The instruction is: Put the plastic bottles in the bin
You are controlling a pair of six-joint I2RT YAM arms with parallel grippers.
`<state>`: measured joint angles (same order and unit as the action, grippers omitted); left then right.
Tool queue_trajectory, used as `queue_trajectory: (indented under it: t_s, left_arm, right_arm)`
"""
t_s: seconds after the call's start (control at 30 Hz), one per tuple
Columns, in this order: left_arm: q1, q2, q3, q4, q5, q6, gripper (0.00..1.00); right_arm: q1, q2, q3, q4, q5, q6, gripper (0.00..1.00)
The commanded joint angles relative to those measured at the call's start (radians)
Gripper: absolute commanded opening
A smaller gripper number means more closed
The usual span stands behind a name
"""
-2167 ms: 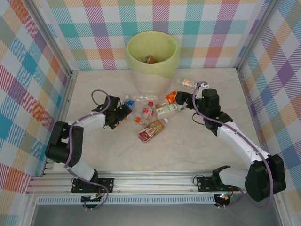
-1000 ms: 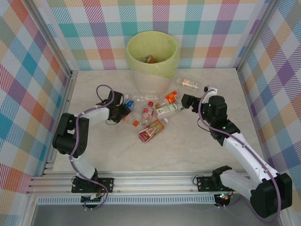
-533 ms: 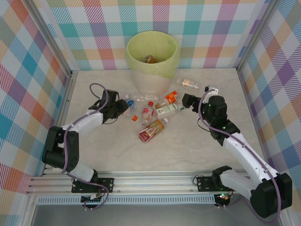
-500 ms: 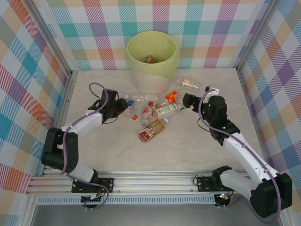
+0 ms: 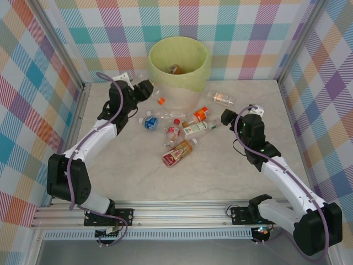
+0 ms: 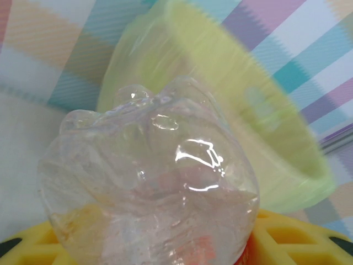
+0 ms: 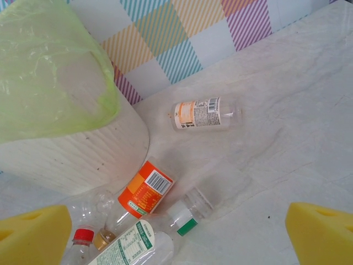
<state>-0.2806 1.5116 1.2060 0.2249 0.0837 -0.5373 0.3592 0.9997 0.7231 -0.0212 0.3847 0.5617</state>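
The clear plastic bottle (image 6: pixel 149 182) is still hanging outside the bin's rim, so I will lift my left gripper and move it outward over the bin's opening (image 6: pixel 248 99) to let go of the bottle.
My left gripper (image 5: pixel 144 88) is raised beside the bin's left rim, shut on a clear plastic bottle (image 6: pixel 149 182) with an orange cap (image 5: pixel 161 100). In the left wrist view the bottle's base points at the bin (image 6: pixel 265 116). The bin (image 5: pixel 176 91) is a cream tub lined with a yellow-green bag, and it holds some items. Several plastic bottles lie on the table in front of it: a blue-labelled one (image 5: pixel 148 122), an orange-labelled one (image 5: pixel 200 115), a green-and-white one (image 5: pixel 194 128) and a red-labelled one (image 5: pixel 179 153). My right gripper (image 5: pixel 226 117) hovers open just right of that heap, with nothing in it.
One more bottle (image 7: pixel 201 115) lies alone by the back wall, right of the bin (image 7: pixel 71 154). The orange-labelled bottle (image 7: pixel 144 189) and a white-capped one (image 7: pixel 182 215) lie below my right gripper (image 7: pixel 177 234). Plaid walls enclose the table on three sides.
My left gripper has lifted the orange-capped bottle off the table and carried it up and back to the bin's left rim. The right gripper has drifted slightly right.
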Motion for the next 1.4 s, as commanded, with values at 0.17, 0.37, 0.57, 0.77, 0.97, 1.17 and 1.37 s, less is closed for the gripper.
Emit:
queue_trajectory:
  t_s: [0.17, 0.37, 0.57, 0.77, 0.97, 1.17, 1.37]
  left_arm:
    - [-0.005, 0.175, 0.271, 0.228, -0.081, 0.087, 0.44]
    - [-0.009, 0.384, 0.611, 0.024, -0.022, 0.158, 0.44]
    - [-0.026, 0.549, 0.861, -0.177, -0.019, 0.254, 0.43]
    - [-0.038, 0.625, 0.967, -0.23, -0.04, 0.252, 0.44]
    - [-0.073, 0.644, 0.93, -0.142, 0.051, 0.271, 0.5]
    - [-0.085, 0.654, 0.963, -0.15, 0.065, 0.254, 0.77]
    - [-0.068, 0.61, 0.944, -0.226, -0.001, 0.111, 0.99]
  right_arm:
    - [-0.008, -0.008, 0.021, -0.032, 0.024, 0.01, 1.0]
    - [-0.008, -0.024, 0.027, -0.058, -0.004, 0.004, 1.0]
    - [-0.008, -0.044, 0.036, -0.104, -0.01, -0.013, 1.0]
    - [-0.008, -0.062, 0.029, -0.114, -0.01, -0.01, 1.0]
    - [-0.008, -0.062, 0.027, -0.11, -0.027, -0.012, 1.0]
    - [-0.008, -0.062, 0.027, -0.112, -0.033, -0.021, 1.0]
    - [-0.008, -0.039, 0.018, -0.099, -0.047, -0.024, 1.0]
